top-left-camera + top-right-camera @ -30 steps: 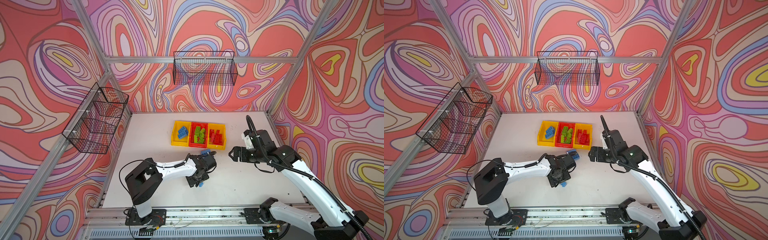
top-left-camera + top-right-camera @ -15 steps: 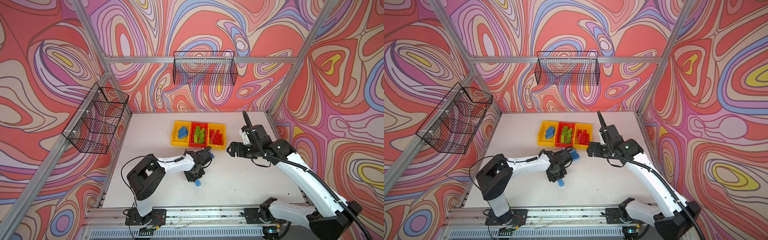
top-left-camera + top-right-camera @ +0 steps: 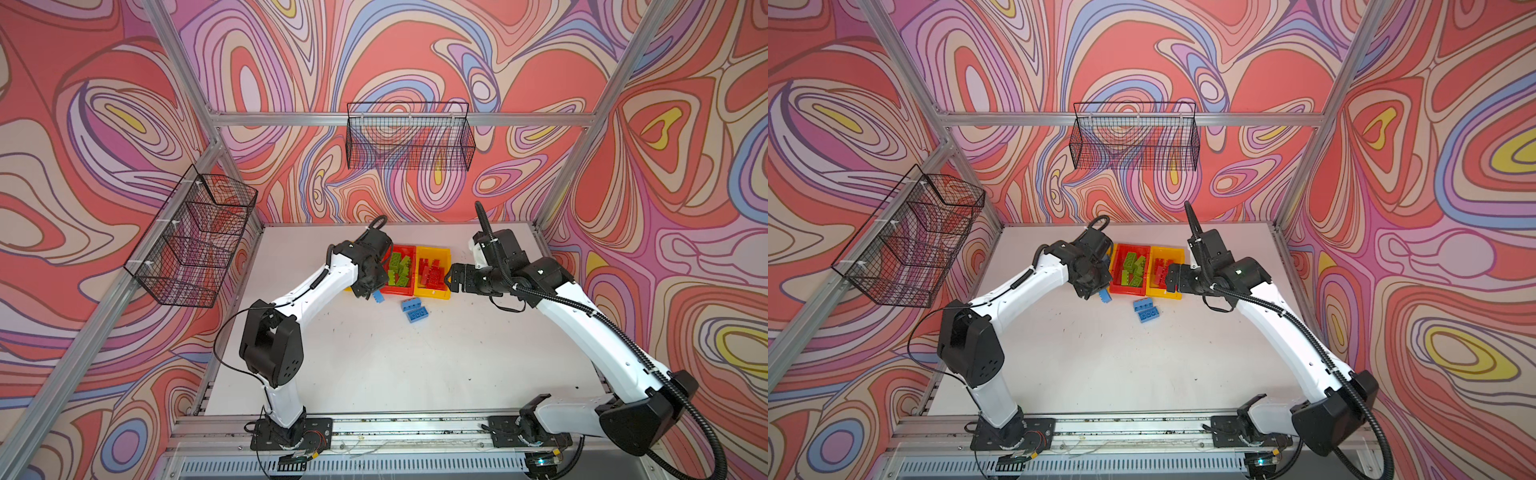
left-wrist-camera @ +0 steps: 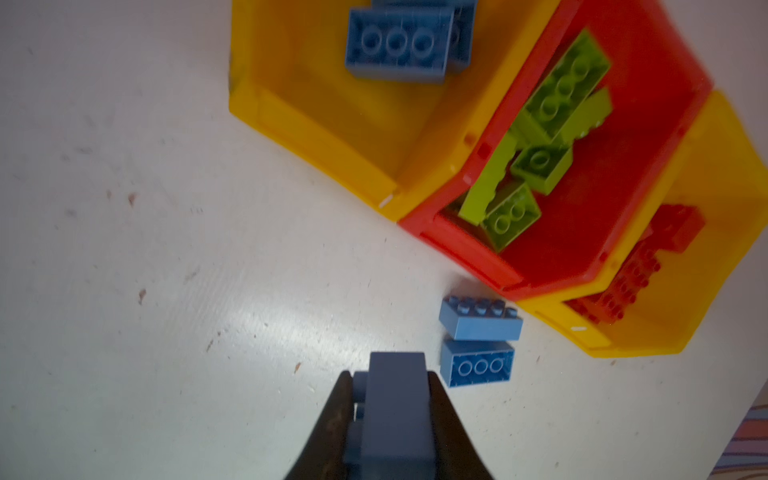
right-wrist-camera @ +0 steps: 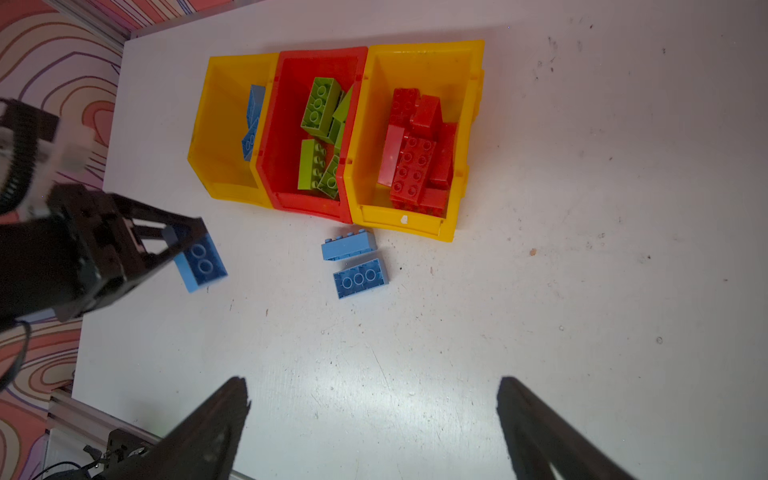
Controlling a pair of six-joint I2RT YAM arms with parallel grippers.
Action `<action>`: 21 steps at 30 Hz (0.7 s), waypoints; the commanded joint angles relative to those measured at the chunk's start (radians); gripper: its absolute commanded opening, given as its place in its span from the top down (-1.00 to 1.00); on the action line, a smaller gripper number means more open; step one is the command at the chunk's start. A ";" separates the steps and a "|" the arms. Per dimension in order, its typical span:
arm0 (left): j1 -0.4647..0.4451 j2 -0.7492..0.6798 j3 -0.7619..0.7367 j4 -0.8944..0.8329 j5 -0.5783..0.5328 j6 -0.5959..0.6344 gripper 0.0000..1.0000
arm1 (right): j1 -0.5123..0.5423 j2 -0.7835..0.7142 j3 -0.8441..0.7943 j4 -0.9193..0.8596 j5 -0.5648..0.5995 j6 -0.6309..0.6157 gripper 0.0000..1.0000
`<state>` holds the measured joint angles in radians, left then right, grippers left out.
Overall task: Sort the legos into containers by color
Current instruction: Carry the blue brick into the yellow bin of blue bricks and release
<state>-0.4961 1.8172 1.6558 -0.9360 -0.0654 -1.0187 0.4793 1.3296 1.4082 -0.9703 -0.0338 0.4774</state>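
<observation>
I will move the light blue lego outward with my left gripper, over the opening of the yellow container with the blue legos, and let it go.
My left gripper (image 4: 389,376) is shut on a light blue lego (image 4: 397,411), held above the table in front of the left yellow container (image 4: 316,137), which holds blue legos (image 4: 399,41). In both top views that gripper (image 3: 371,292) (image 3: 1096,291) hides this container. Two loose blue legos (image 3: 415,310) (image 5: 353,262) lie in front of the red container (image 3: 405,248) of green legos (image 3: 399,270). The right yellow container (image 3: 436,250) holds red legos (image 5: 415,153). My right gripper (image 3: 451,280) (image 5: 372,380) hangs open and empty beside it.
Two black wire baskets hang on the walls, one at the back (image 3: 409,141) and one on the left (image 3: 195,241). The white table (image 3: 415,365) ends at an aluminium rail (image 3: 395,424) in front, where both arm bases stand.
My left gripper shut on the blue lego, lifted it off the table and carried it back toward the containers. My right gripper drifted closer to the right yellow container, still open.
</observation>
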 commanded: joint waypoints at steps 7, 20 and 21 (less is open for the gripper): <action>0.162 0.308 0.408 -0.163 -0.077 0.256 0.72 | 0.005 0.009 0.006 0.053 0.071 0.065 -0.96; 0.193 0.513 0.631 -0.129 0.019 0.351 -0.45 | 0.005 0.104 0.081 0.044 0.123 0.112 -0.96; 0.192 0.502 0.624 -0.115 0.033 0.353 -0.52 | 0.004 0.115 0.085 0.039 0.118 0.105 -0.96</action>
<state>-0.3122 2.3230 2.2509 -1.0382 -0.0784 -0.6971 0.4793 1.4204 1.4639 -0.9195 0.0677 0.5705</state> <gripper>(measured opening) 0.715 0.983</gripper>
